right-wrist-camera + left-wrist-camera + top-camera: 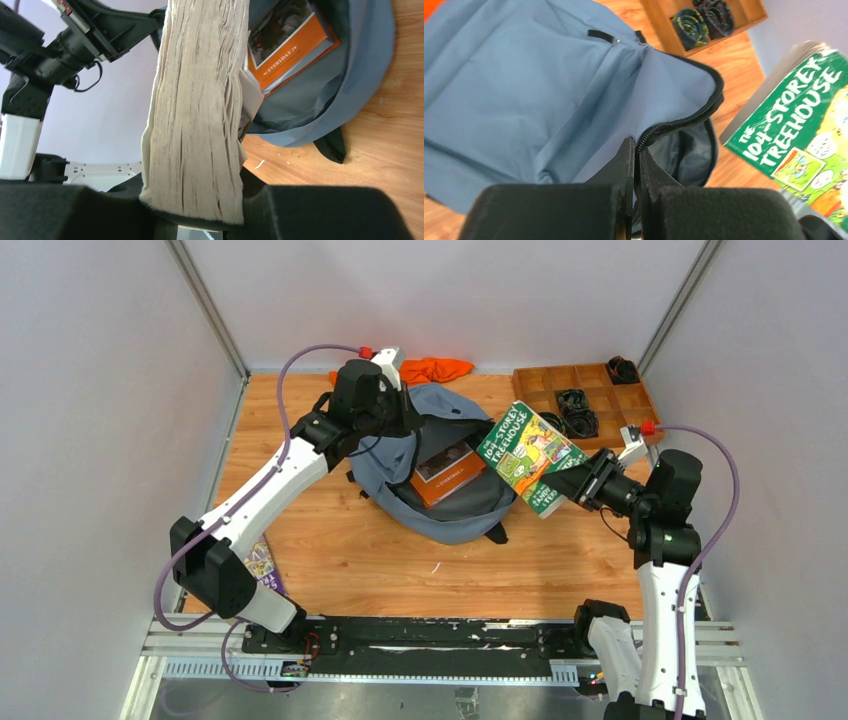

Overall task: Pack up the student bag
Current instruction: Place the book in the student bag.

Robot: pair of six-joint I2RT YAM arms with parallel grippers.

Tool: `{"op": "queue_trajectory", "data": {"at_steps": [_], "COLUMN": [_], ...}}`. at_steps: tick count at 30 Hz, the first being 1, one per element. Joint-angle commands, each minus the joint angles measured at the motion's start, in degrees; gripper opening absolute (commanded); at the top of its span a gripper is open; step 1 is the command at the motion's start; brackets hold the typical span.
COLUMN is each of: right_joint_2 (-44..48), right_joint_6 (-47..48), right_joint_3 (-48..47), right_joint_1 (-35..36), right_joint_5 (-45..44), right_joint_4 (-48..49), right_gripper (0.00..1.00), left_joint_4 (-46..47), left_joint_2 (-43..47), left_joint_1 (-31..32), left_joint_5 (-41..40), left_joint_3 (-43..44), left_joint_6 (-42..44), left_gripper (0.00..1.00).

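The green book should go left in the top view next, over the orange book in the open bag [290, 52] below it. My right gripper should then lower the green book and release it.
The student bag [455, 512], grey-blue and soft, lies open in the middle of the wooden table. An orange book [448, 472] rests inside it [292, 42]. My left gripper [400, 418] is at the bag's far left rim, shut on the zipper edge [674, 125] of the flap, with the fingertips [628, 150] pinching the fabric. My right gripper [583, 485] is shut on a thick green book, "The 104-Storey Treehouse" [528, 455], held tilted just right of the bag's opening. In the right wrist view the book's page edges [200, 100] fill the space between the jaws.
An orange cloth [437, 368] lies behind the bag at the back wall. A wooden compartment tray [535, 385] with black coiled cables [575, 410] stands at the back right. A purple book [263, 565] lies under the left arm near the front left.
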State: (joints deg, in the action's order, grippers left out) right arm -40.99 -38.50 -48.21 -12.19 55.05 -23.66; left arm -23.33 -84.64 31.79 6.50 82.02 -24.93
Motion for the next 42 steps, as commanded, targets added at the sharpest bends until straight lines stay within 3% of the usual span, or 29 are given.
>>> {"op": "queue_trajectory", "data": {"at_steps": [1,7,12,18,26,30,34,37,42], "right_joint_2": [1.4,0.9,-3.0,-13.4,-21.4,-25.1,-25.5,-27.4,-31.6], "right_joint_6": [-3.4,-13.7,-21.6,-22.5,-28.8,-33.4,-29.0,-31.4,-30.5], "right_joint_3": [2.9,10.8,17.2,13.4,11.9,9.7,4.8,4.8,5.3], "right_joint_1": [3.8,21.1,26.9,30.6,32.9,33.6,35.4,35.7,37.3], "right_joint_5": [3.5,-15.7,-21.8,-25.2,-27.8,-24.0,-26.7,-25.6,-27.5], "right_joint_4": [7.7,15.7,26.8,30.9,39.7,47.5,41.0,45.6,44.4], "right_gripper": [0.00,0.00,0.00,0.00,0.00,0.00,0.00,0.00,0.00], "left_joint_4": [8.4,14.0,17.2,26.6,27.4,27.3,27.4,27.1,26.6], "left_joint_2": [-0.1,1.8,3.1,8.0,8.9,9.0,9.1,9.3,9.7], "left_joint_1": [-0.5,-1.1,-2.7,-3.2,-3.2,-3.2,-3.2,-3.3,-3.3], "left_joint_5": [6.5,6.8,9.8,11.7,15.5,16.1,16.3,16.3,16.5], "left_joint_3": [-0.8,-2.9,-3.6,-10.2,-12.0,-13.0,-13.4,-13.5,-13.6], "left_joint_6": [-6.6,-10.8,-12.8,-13.6,-13.0,-13.0,-12.9,-12.7,-12.5], "left_gripper": [0.00,0.00,0.00,0.00,0.00,0.00,0.00,0.00,0.00]}}
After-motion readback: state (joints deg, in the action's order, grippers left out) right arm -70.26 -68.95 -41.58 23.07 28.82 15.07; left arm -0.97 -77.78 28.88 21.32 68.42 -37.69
